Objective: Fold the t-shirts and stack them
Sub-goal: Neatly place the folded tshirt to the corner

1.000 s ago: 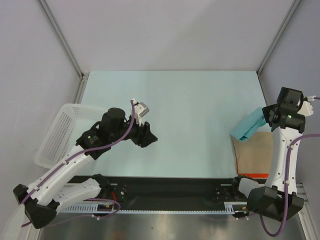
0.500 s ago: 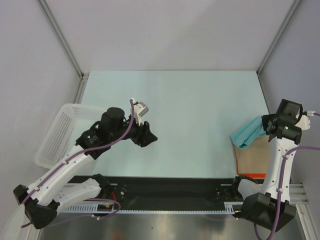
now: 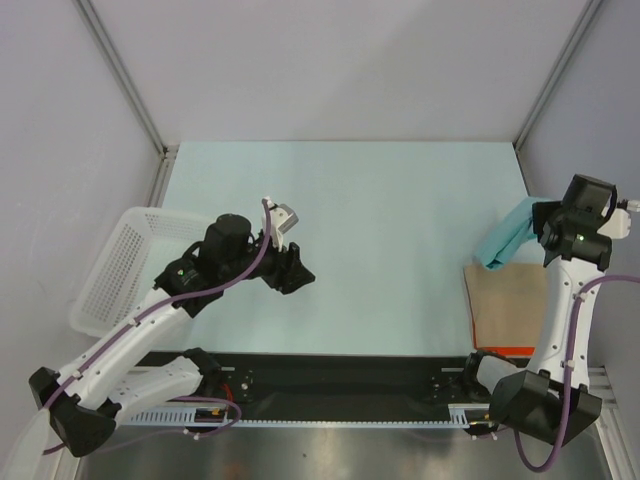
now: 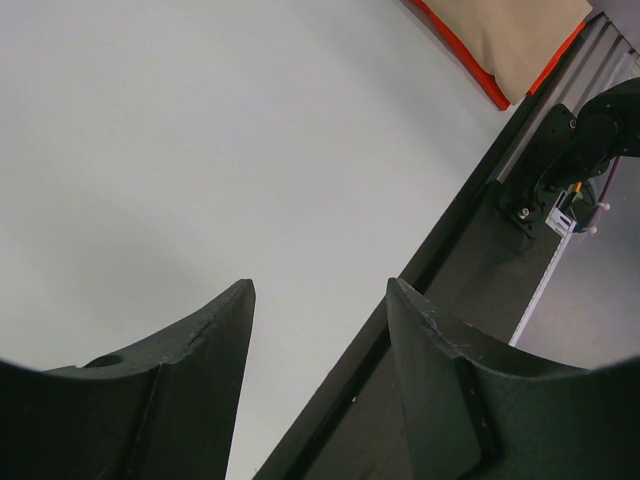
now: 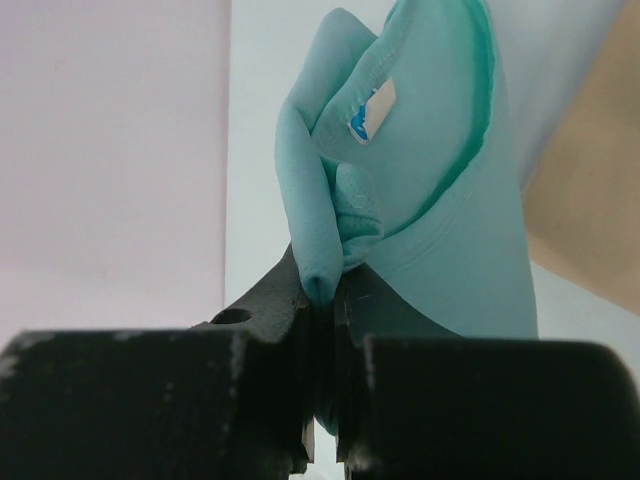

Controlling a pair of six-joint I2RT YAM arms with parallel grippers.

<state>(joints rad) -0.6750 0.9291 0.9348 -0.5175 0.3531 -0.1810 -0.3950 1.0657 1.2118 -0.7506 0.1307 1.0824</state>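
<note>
My right gripper should go back and down next, lay the teal t-shirt [image 3: 508, 238] over the tan folded stack [image 3: 507, 302] and let go of it, because the top of the stack is bare.
A teal t-shirt [image 3: 508, 238] hangs bunched from my right gripper [image 3: 540, 228] at the table's right edge, above the far end of a stack of folded t-shirts [image 3: 510, 300]. In the right wrist view my right gripper [image 5: 322, 292] is shut on a fold of the t-shirt [image 5: 420, 170], whose neck label shows. My left gripper [image 3: 296, 272] is open and empty over the pale table, left of centre. In the left wrist view my left gripper [image 4: 320, 292] has its jaws wide apart with nothing between them.
A white mesh basket [image 3: 115, 265] stands at the table's left edge, beside my left arm. A brown folded t-shirt lies on a red one at the near right, and shows in the left wrist view [image 4: 520, 40] with a red edge. Walls close in behind and on both sides.
My right gripper dipped towards the folded clothes with the t-shirt, then rose and moved back towards the far right. The left arm has not moved.
</note>
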